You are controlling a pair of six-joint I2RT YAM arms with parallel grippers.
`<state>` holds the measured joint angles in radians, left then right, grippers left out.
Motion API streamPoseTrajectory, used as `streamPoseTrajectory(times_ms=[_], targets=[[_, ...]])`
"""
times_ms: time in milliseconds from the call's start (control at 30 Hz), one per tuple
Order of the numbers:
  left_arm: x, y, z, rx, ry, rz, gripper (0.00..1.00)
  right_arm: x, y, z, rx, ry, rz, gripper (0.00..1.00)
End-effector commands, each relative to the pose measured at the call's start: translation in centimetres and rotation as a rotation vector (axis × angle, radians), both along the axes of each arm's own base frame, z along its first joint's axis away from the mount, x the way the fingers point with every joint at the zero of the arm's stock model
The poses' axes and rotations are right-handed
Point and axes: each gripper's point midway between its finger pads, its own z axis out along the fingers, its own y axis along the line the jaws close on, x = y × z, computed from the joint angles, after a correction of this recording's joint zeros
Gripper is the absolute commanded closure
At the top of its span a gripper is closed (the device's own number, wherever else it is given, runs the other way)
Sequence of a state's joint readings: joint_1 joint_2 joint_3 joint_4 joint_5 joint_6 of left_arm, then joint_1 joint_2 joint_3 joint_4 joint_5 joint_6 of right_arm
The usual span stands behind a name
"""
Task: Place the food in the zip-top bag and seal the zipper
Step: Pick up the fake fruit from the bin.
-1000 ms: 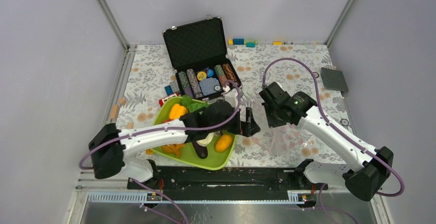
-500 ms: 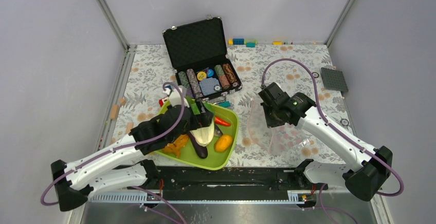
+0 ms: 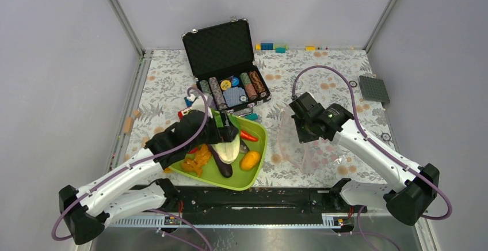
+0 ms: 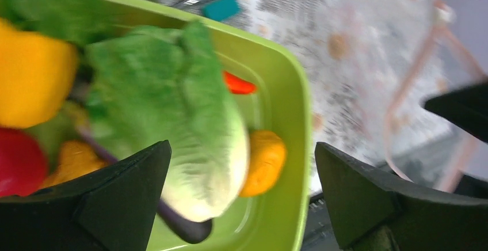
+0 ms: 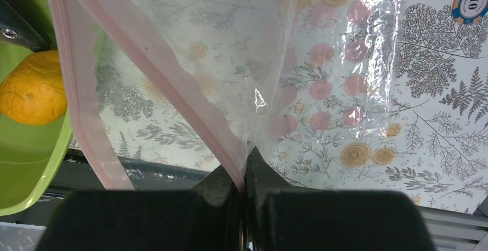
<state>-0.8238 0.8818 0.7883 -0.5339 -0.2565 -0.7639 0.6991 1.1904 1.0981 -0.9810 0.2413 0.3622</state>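
Note:
The robot will next move its left gripper across and down to close around the orange fruit (image 4: 263, 162), which is uncovered below and to the right in the top view.
My left gripper (image 3: 229, 131) is open and empty above the lime-green tray (image 3: 260, 147). In the left wrist view its jaws stand wide apart (image 4: 247, 196) over the green lettuce (image 4: 172, 130) and the orange fruit (image 4: 263, 162). The yellow pepper (image 4: 34, 72), red apple (image 4: 17, 162) and purple eggplant (image 3: 223, 167) also lie in the tray. My right gripper (image 3: 308, 129) is shut (image 5: 241, 179) on the pinkish zipper (image 5: 172, 84) and holds the mouth of the clear zip-top bag (image 5: 270, 49) up off the table. The bag looks empty.
An open black case (image 3: 221, 49) with poker chips stands behind the tray. Small coloured blocks (image 3: 273, 46) lie by the back wall. A grey baseplate (image 3: 374, 88) lies at the right. A loose chip (image 5: 469, 0) lies beyond the bag.
My left arm has swung back from beside the bag to over the tray, its gripper open and empty. The right gripper keeps holding the bag in place.

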Motion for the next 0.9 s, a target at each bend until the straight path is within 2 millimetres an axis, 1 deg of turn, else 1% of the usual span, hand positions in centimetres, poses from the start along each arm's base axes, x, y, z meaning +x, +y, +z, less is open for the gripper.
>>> streamPoseTrajectory(times_ms=[0, 100, 200, 233, 400, 633, 667, 733, 833, 867], targets=[[-2.8, -6.8, 2.7, -0.213, -0.034, -0.355, 0.01, 0.3, -0.1, 0.3, 0.007, -0.019, 0.009, 1.0], [-3.8, -9.0, 1.6, -0.157, 0.006, -0.423, 0.01, 0.3, 0.0, 0.3, 0.005, -0.018, 0.012, 1.0], [-4.6, -10.7, -0.4, -0.096, 0.057, -0.469, 0.01, 0.2, -0.1, 0.1, 0.001, -0.012, 0.012, 1.0], [-4.6, -10.9, -1.3, -0.073, 0.08, -0.463, 0.01, 0.1, -0.1, 0.0, -0.001, -0.01, 0.013, 1.0], [-3.6, -10.2, -5.1, 0.033, 0.14, -0.392, 0.12, -0.1, -0.4, -0.2, -0.007, -0.006, 0.013, 1.0], [-3.2, -10.0, -8.5, 0.121, 0.207, -0.362, 0.39, -0.3, -0.7, -0.3, -0.012, -0.01, 0.009, 1.0], [-3.3, -9.9, -8.9, 0.13, 0.216, -0.364, 0.41, -0.3, -0.7, -0.3, -0.012, -0.011, 0.007, 1.0], [-3.5, -9.9, -9.7, 0.146, 0.237, -0.375, 0.42, -0.3, -0.7, -0.4, -0.014, -0.009, 0.009, 1.0], [-4.2, -10.1, -10.2, 0.16, 0.252, -0.422, 0.43, -0.4, -0.8, -0.4, -0.014, -0.01, 0.006, 1.0], [-4.7, -10.4, -10.3, 0.158, 0.263, -0.454, 0.42, -0.4, -0.8, -0.4, -0.015, -0.011, 0.006, 1.0]])
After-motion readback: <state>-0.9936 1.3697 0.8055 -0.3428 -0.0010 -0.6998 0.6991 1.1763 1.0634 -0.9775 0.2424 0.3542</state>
